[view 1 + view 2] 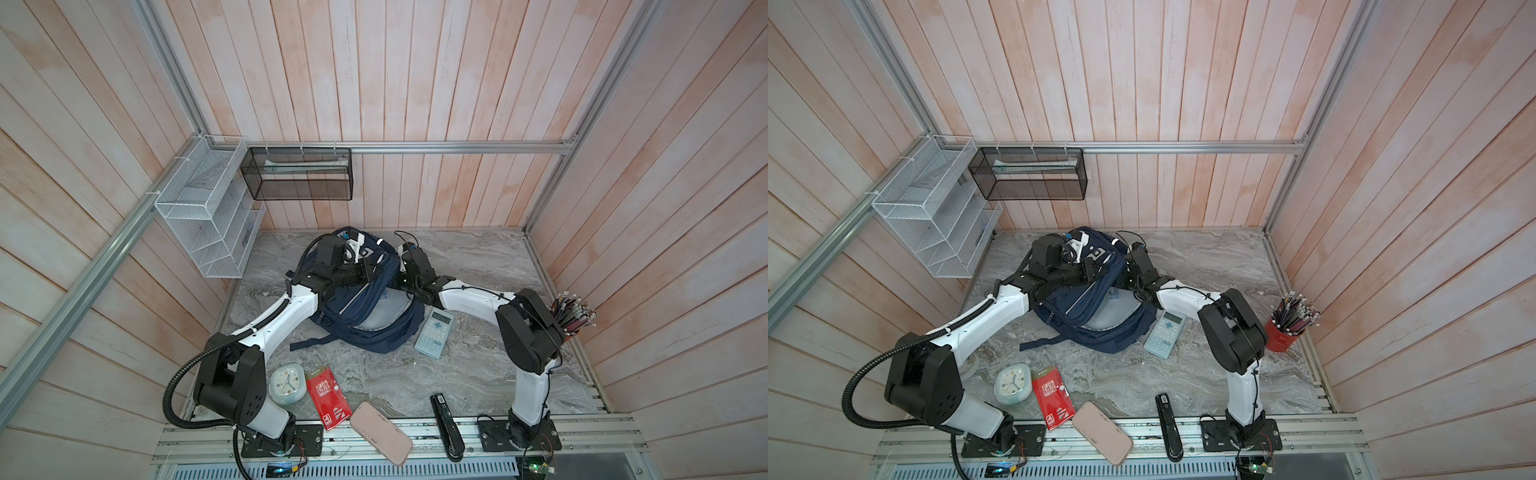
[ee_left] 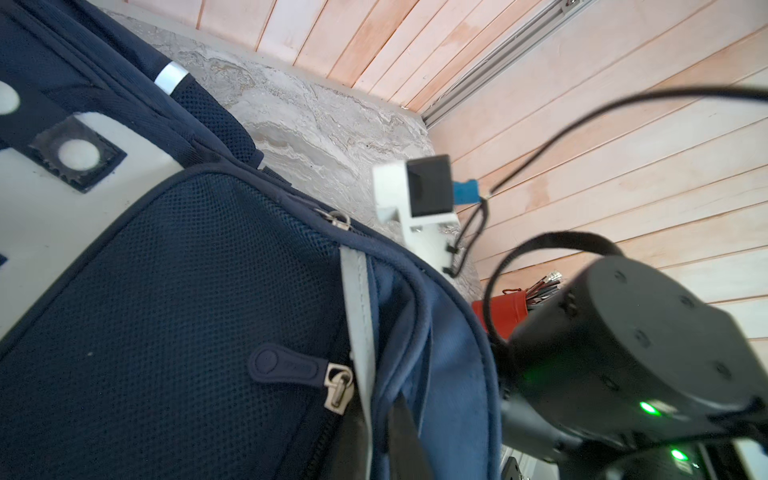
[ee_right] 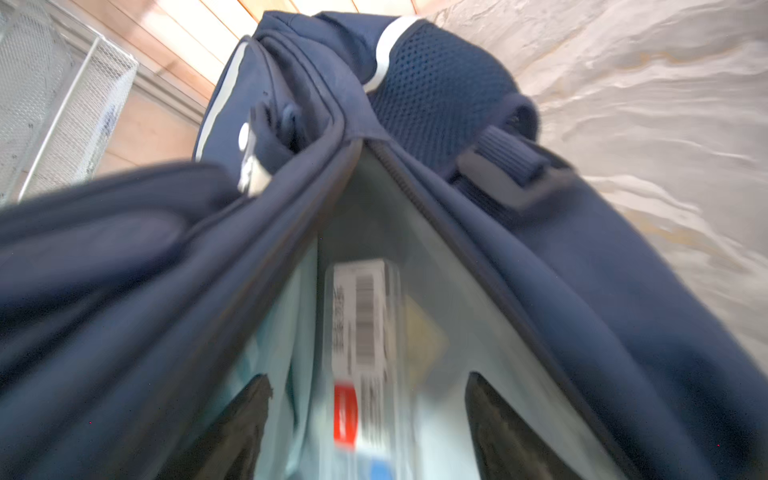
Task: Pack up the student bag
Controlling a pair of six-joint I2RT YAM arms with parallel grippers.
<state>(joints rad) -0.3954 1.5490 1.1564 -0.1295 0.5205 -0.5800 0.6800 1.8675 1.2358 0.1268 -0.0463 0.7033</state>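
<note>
The bag's pale-lined opening (image 1: 389,308) is below the robot's left gripper, so next the left gripper should go down slightly and gently, bring the held flap edge toward that opening, and let go of it.
The navy student bag (image 1: 365,307) (image 1: 1088,307) lies at the back middle of the marble table, its main compartment unzipped and showing pale lining. My left gripper (image 1: 376,269) (image 2: 376,428) is shut on the bag's upper flap edge, next to a white stripe (image 2: 357,316), and holds it up. My right gripper (image 3: 368,378) is open inside the opening, with dark fingertips (image 3: 249,415) on either side. Between them a flat packet with a barcode label (image 3: 365,316), touching neither finger, lies against the lining. In both top views the raised flap hides the right gripper's tips.
A pale blue calculator (image 1: 435,332) lies right of the bag. A red cup of pencils (image 1: 1283,332) stands at the right wall. Along the front edge are a clock (image 1: 287,383), a red packet (image 1: 326,395), a pink case (image 1: 380,432) and a black stapler (image 1: 444,424). Wire racks (image 1: 208,208) hang at the back left.
</note>
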